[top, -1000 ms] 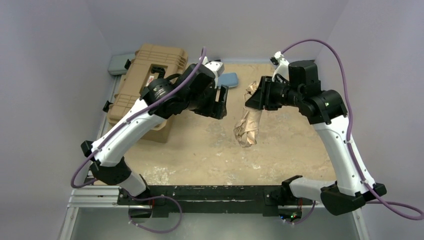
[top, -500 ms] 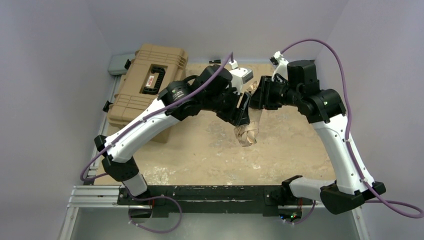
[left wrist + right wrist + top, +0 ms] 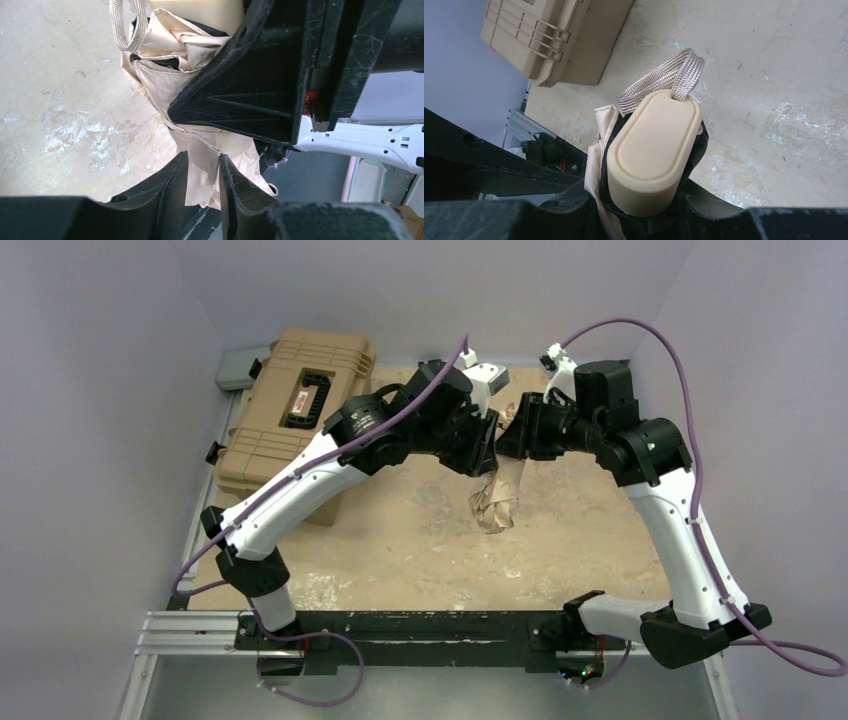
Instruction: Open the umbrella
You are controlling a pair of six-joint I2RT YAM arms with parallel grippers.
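The bare tabletop is below my right gripper, to its left in the top view, so it should lower and release the umbrella there next.
The umbrella (image 3: 492, 505) hangs folded above the table's middle, crumpled beige cloth pointing down. My right gripper (image 3: 515, 430) is shut on its top end; in the right wrist view the oblong beige handle (image 3: 654, 145) with its woven wrist strap (image 3: 669, 75) sticks out between the jaws of that gripper (image 3: 654, 200), black underside cloth wrapped round it. My left gripper (image 3: 488, 450) comes from the left, just below the right one. In the left wrist view it (image 3: 200, 162) is closed narrowly on the beige cloth (image 3: 200, 140).
A tan ribbed hard case (image 3: 300, 405) with a black handle lies at the back left and shows in the right wrist view (image 3: 554, 35). A grey-blue object (image 3: 238, 365) lies behind it. The sandy table top (image 3: 400, 540) has white scuffs.
My left arm has swung right from beside the case to the umbrella, and its wide-open jaws have closed on the cloth. The right arm and umbrella have hardly moved.
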